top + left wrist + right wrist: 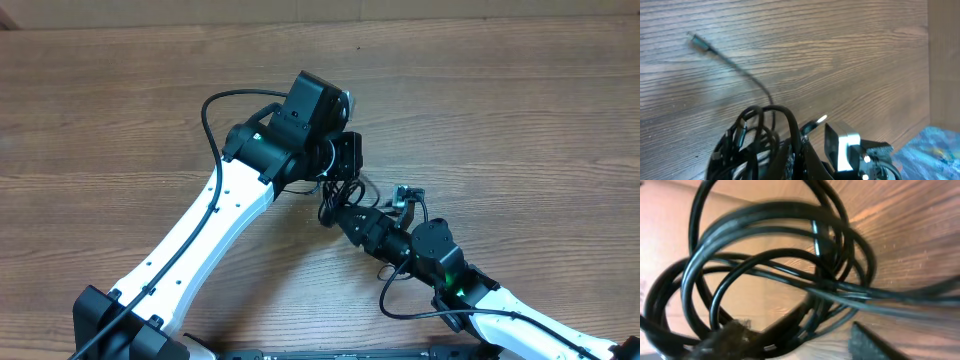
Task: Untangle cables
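Observation:
The cable's loops hang above the table, so next I need to lower the piece in my left gripper toward the bare table below and release it there.
The cables [347, 192] are a small tangle of thin black loops at the table's middle, between the two grippers. My left gripper [346, 172] comes down on the tangle from the upper left. In the left wrist view it [799, 161] is shut on a strand of the cables [759, 134], and one loose end with a small plug [699, 42] trails away over the wood. My right gripper [336, 212] meets the tangle from the lower right. Its fingers [871, 343] stand apart, and the loops of the cables [780, 265] lie between and above them.
The wooden table [120, 110] stretches all round. The right arm's silver wrist block [842, 146] sits close beside my left fingers. A thick black arm cable [212, 125] loops off the left arm. Something blue [936, 150] lies past the table's edge.

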`<state>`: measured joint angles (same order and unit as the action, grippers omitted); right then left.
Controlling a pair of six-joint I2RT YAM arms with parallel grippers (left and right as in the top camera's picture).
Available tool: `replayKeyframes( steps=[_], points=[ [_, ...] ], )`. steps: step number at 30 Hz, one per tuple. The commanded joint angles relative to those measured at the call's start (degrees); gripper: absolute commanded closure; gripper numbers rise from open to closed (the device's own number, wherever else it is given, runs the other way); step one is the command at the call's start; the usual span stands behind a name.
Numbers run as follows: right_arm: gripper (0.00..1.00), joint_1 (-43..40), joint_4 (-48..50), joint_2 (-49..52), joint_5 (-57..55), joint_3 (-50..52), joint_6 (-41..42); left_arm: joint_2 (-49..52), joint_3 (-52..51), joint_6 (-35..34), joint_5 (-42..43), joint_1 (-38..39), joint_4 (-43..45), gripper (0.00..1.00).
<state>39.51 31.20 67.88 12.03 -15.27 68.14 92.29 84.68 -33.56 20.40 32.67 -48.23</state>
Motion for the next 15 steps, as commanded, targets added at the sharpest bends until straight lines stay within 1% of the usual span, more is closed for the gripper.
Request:
replayKeyframes(
  steps=[1,4,7,9,12,15],
  points=[
    [0.24,0.5,-0.3,0.1,0.5,-1.3,-0.7,-0.8,1.2,-1.4,-3.8,0.6,-0.3,0.96],
    [0.21,0.5,-1.8,0.1,0.0,-1.3,-0.5,-0.8,1.2,-2.1,-9.8,0.6,-1.7,0.96],
    [0.21,0.5,-3.5,0.1,-0.6,-1.3,-0.5,-0.7,1.2,-3.9,-16.2,0.6,-3.2,0.96],
    [0.20,0.5,-4.4,0.1,-0.6,-1.3,-0.4,-0.6,1.1,-3.9,-19.2,0.7,-3.6,0.96],
    [0.15,0.5,-6.4,0.1,-0.7,-1.3,1.0,-0.1,0.3,-3.9,-22.2,0.7,-3.8,0.96],
    [0.12,0.5,-9.0,0.1,-0.8,-1.3,1.0,1.3,-0.8,-3.9,-22.3,0.7,-3.8,0.96]
  ],
)
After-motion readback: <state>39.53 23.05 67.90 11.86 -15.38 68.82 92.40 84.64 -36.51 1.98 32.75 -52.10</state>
